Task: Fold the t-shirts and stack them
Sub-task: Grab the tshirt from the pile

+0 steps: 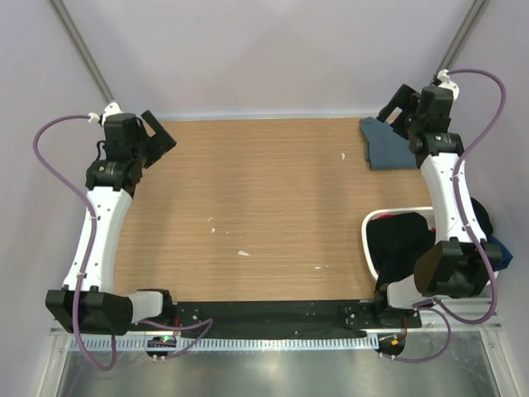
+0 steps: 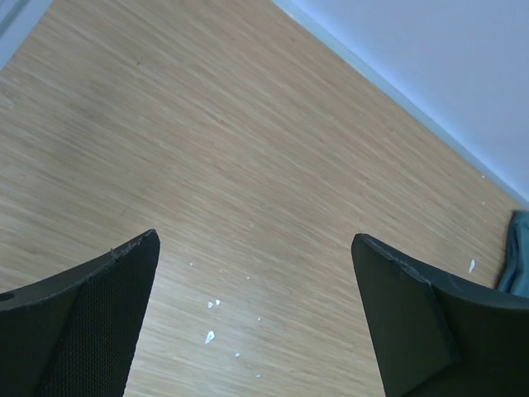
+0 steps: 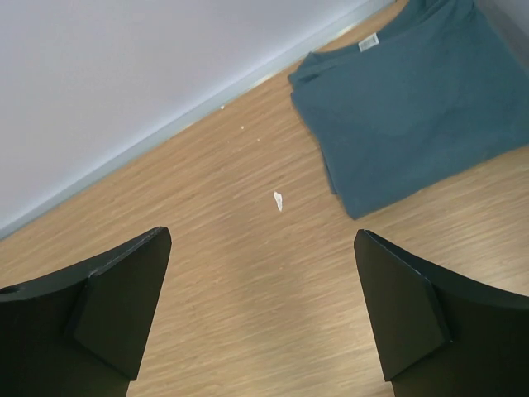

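Observation:
My right gripper needs to go back and down onto the crumpled black t-shirt (image 1: 418,237) next, because the slate-blue one is already folded.
A slate-blue t-shirt (image 1: 387,147) lies folded flat at the table's far right corner; the right wrist view shows it (image 3: 413,107) with its neck label up, and the left wrist view catches its edge (image 2: 519,265). A black t-shirt (image 1: 401,241) lies crumpled in a white basket (image 1: 364,240) at the near right. My right gripper (image 1: 407,109) hovers above the folded shirt, open (image 3: 263,233), with only bare wood between its fingers. At the far left my left gripper (image 1: 159,136) is raised, open (image 2: 254,238) and holds nothing.
More cloth, blue (image 1: 500,252) and dark (image 1: 482,219), shows behind the right arm, in the basket. Small white flecks (image 1: 242,252) dot the wooden tabletop (image 1: 264,207). A pale wall runs along the table's far edge.

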Robot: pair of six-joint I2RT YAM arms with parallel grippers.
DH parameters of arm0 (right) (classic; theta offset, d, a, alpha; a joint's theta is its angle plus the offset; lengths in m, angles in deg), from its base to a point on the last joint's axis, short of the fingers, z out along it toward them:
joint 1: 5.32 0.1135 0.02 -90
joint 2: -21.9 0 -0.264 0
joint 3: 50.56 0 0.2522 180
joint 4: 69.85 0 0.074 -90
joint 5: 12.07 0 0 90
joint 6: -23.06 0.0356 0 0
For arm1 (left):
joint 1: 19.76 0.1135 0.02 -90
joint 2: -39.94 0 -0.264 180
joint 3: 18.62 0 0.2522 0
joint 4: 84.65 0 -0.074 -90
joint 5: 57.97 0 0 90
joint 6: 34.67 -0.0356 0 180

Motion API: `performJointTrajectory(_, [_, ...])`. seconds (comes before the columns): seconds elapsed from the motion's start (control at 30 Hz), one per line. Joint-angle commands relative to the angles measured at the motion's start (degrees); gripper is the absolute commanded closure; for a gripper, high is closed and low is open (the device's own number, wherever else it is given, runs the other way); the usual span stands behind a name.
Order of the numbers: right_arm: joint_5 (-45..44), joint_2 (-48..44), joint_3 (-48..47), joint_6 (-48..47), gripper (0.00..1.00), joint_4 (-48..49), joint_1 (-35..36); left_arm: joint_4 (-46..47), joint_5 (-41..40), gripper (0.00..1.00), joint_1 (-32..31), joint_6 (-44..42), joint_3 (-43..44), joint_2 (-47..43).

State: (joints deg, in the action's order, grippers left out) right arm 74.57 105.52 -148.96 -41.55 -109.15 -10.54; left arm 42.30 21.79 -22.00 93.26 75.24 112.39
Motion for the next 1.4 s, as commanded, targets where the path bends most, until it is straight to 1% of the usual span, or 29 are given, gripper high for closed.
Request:
performJointTrajectory(0.0, [-2.5,-0.7,-7.0,-1.9,0.00,-0.1,-0.2,4.7,0.9,0.00,0.2,-1.9,-0.9,-2.7])
performJointTrajectory(0.07, [-5.2,0.1,-9.1,-2.0,0.00,-4.1,-0.2,6.1,1.2,0.00,0.2,-3.5,-2.0,-3.7])
performJointTrajectory(0.2, [-8.9,-0.1,-10.9,-3.1,0.00,-6.6,-0.2,7.8,3.1,0.00,0.1,-5.6,-2.7,-4.1])
performJointTrajectory(0.23, [-11.0,0.1,-11.5,-3.3,0.00,-8.6,-0.2,8.3,3.2,0.00,0.2,-6.4,-3.1,-3.8])
performJointTrajectory(0.3, [-13.9,0.7,-15.1,-2.7,0.00,-12.4,-0.2,8.4,3.6,0.00,0.2,-6.6,-3.1,-2.8])
performJointTrajectory(0.33, [-19.8,1.3,-16.6,-1.3,0.00,-18.1,-0.2,8.4,3.7,0.00,0.2,-7.0,-3.0,-2.2])
performJointTrajectory(0.37, [-23.2,2.4,-17.8,0.3,0.00,-21.1,-0.5,8.4,4.0,0.00,0.2,-7.3,-2.8,-1.8])
performJointTrajectory(0.4, [-25.3,3.2,-19.6,4.2,0.00,-24.3,-2.6,8.4,4.3,0.00,0.2,-7.5,-2.9,-1.4])
performJointTrajectory(0.43, [-26.6,4.1,-20.5,6.6,0.00,-31.5,-4.3,8.6,4.6,0.00,0.1,-7.6,-3.4,-1.2])
performJointTrajectory(0.47, [-26.5,5.5,-21.1,9.0,0.00,-35.1,-6.3,9.0,4.4,0.00,0.1,-7.6,-4.8,-1.1])
performJointTrajectory(0.5, [-26.1,5.9,-20.4,11.8,0.00,-37.9,-10.7,9.9,4.2,0.00,0.1,-7.6,-5.6,-1.0])
performJointTrajectory(0.53, [-26.0,5.5,-19.3,12.8,0.00,-41.6,-11.9,9.7,4.3,0.00,0.1,-7.7,-5.8,-0.4])
performJointTrajectory(0.57, [-27.8,4.7,-17.7,13.4,0.00,-42.5,-12.8,9.2,4.9,0.00,0.2,-8.2,-5.7,0.0])
performJointTrajectory(0.6, [-29.4,2.6,-13.9,14.1,0.00,-43.0,-13.2,8.5,5.0,0.00,0.2,-8.5,-5.5,0.5])
performJointTrajectory(0.67, [-31.6,-0.7,-9.3,15.9,0.00,-42.3,-13.3,7.9,4.2,0.00,0.2,-8.6,-5.0,1.4])
performJointTrajectory(0.7, [-31.7,-3.7,-4.7,16.5,0.00,-41.6,-13.4,7.8,3.9,0.00,0.1,-8.6,-4.7,1.6])
performJointTrajectory(0.8, [-31.9,-5.6,0.8,20.8,0.00,-42.7,-14.6,7.5,3.7,0.00,0.1,-8.5,-4.3,2.1])
performJointTrajectory(0.83, [-33.0,-5.4,1.5,22.1,0.00,-46.6,-14.6,7.4,3.7,0.00,0.2,-8.5,-4.4,2.1])
performJointTrajectory(0.87, [-34.1,-5.2,1.9,25.3,0.00,-48.7,-14.6,7.4,3.7,0.00,0.1,-8.4,-4.5,2.1])
performJointTrajectory(0.9, [-37.0,-5.2,3.2,26.6,0.00,-50.4,-14.6,7.3,3.8,0.00,0.2,-8.4,-4.7,2.3])
performJointTrajectory(0.93, [-38.0,-5.9,4.1,28.0,0.00,-51.9,-14.6,7.2,3.8,0.00,0.2,-8.2,-4.9,2.3])
performJointTrajectory(1.03, [-39.7,-8.2,8.3,29.2,0.00,-49.5,-14.7,6.9,4.7,0.00,0.2,-7.6,-4.4,3.3])
performJointTrajectory(1.1, [-40.1,-8.0,9.1,31.4,0.00,-50.6,-15.0,6.4,5.5,0.00,0.2,-7.3,-3.7,4.2])
performJointTrajectory(1.2, [-44.4,-6.9,8.0,36.5,0.00,-58.7,-15.0,5.1,6.0,0.00,0.2,-6.8,-2.4,4.9])
performJointTrajectory(1.27, [-44.5,-7.7,8.7,34.8,0.00,-57.3,-15.0,4.9,6.4,0.00,0.2,-6.6,-2.6,5.0])
performJointTrajectory(1.3, [-44.0,-8.1,10.7,34.2,0.00,-54.3,-15.0,5.0,6.5,0.00,0.2,-6.5,-2.7,5.2])
performJointTrajectory(1.37, [-42.3,-8.6,13.0,33.2,0.00,-51.9,-15.1,4.8,7.2,0.00,0.2,-6.3,-2.5,5.7])
